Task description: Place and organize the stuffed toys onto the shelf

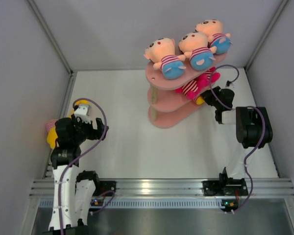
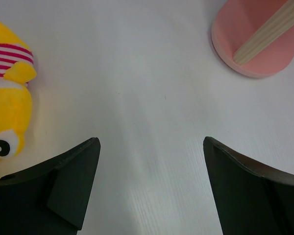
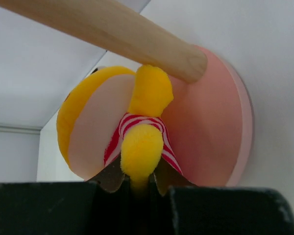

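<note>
My left gripper has only bare table between its open fingers, so it needs to move sideways toward the yellow toy, then down onto the toy's head (image 2: 8, 117) to close.
The pink three-tier shelf (image 1: 162, 81) stands at the back centre. Three peach-faced stuffed toys (image 1: 162, 56) in striped shirts and blue shorts lie on its top board. A magenta-limbed toy (image 1: 200, 83) lies on the middle board. My right gripper (image 1: 208, 98) is at the shelf's right end, shut on a limb of a yellow striped toy (image 3: 142, 142) held against a pink board under a wooden post (image 3: 112, 29). My left gripper (image 2: 149, 147) is open and empty over the table at the left. A yellow toy (image 2: 7, 112) lies just left of it, also in the top view (image 1: 53, 134).
Grey walls close in the table on the left, back and right. The shelf's lowest board (image 2: 250, 49) and a post show at the upper right of the left wrist view. A metal rail (image 1: 157, 187) runs along the near edge.
</note>
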`<state>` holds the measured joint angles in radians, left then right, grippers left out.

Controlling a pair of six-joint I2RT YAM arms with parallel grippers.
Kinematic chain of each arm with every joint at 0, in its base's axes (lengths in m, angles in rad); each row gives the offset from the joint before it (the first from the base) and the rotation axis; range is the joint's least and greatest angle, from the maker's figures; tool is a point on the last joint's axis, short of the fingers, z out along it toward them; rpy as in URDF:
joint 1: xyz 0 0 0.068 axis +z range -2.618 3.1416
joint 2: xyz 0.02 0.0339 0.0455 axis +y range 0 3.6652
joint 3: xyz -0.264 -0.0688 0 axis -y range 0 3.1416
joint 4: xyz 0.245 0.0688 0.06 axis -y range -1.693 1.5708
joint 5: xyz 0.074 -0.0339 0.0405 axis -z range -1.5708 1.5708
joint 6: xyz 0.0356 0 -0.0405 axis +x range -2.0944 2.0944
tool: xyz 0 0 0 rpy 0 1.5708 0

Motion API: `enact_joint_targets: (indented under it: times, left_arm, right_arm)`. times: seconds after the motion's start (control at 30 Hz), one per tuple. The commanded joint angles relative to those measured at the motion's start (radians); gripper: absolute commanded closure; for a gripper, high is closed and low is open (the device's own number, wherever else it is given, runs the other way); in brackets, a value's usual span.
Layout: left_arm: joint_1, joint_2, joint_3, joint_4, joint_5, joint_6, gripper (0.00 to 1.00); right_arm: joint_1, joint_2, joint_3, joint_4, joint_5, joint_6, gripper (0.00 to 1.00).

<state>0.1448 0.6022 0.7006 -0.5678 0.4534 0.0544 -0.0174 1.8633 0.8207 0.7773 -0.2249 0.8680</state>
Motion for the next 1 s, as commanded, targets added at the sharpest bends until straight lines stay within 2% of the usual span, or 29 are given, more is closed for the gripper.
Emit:
enact_joint_targets:
  times: [0.0, 0.13, 0.3, 0.37, 0.5, 0.6, 0.63, 0.77, 0.83, 0.97]
  left_arm:
    - [0.01, 0.016, 0.025, 0.065, 0.025, -0.001, 0.08]
    - [0.016, 0.036, 0.03, 0.063, 0.024, -0.001, 0.08]
    - [0.016, 0.068, 0.036, 0.063, 0.025, 0.004, 0.09]
    - [0.015, 0.088, 0.04, 0.063, 0.019, 0.018, 0.08]
    - [0.016, 0.163, 0.131, 0.04, -0.118, 0.14, 0.07]
    - [0.016, 0.247, 0.18, 0.04, -0.327, 0.281, 0.06]
    - [0.016, 0.273, 0.188, 0.042, -0.438, 0.315, 0.05]
    - [0.016, 0.454, 0.203, 0.042, -0.634, 0.444, 0.02]
    - [0.019, 0.508, 0.207, 0.057, -0.657, 0.492, 0.02]
    - [0.033, 0.668, 0.289, 0.059, -0.616, 0.473, 0.02]
  right_arm:
    - [-0.013, 0.033, 0.096, 0.053, -0.039, -0.009, 1.0]
    - [-0.019, 0.014, 0.069, 0.048, -0.034, 0.002, 0.75]
    - [-0.03, -0.085, 0.005, 0.03, 0.001, -0.029, 0.43]
    - [-0.032, -0.116, 0.001, 0.01, -0.016, -0.038, 0.37]
    - [-0.055, -0.196, -0.04, -0.021, -0.018, -0.024, 0.33]
    - [-0.072, -0.298, -0.087, -0.061, 0.028, -0.033, 0.32]
    - [-0.072, -0.341, -0.086, -0.088, 0.032, -0.043, 0.32]
    - [-0.07, -0.42, -0.055, -0.219, 0.032, -0.079, 0.3]
    - [-0.07, -0.45, -0.058, -0.252, 0.035, -0.099, 0.3]
    - [-0.07, -0.564, -0.08, -0.337, 0.039, -0.141, 0.3]
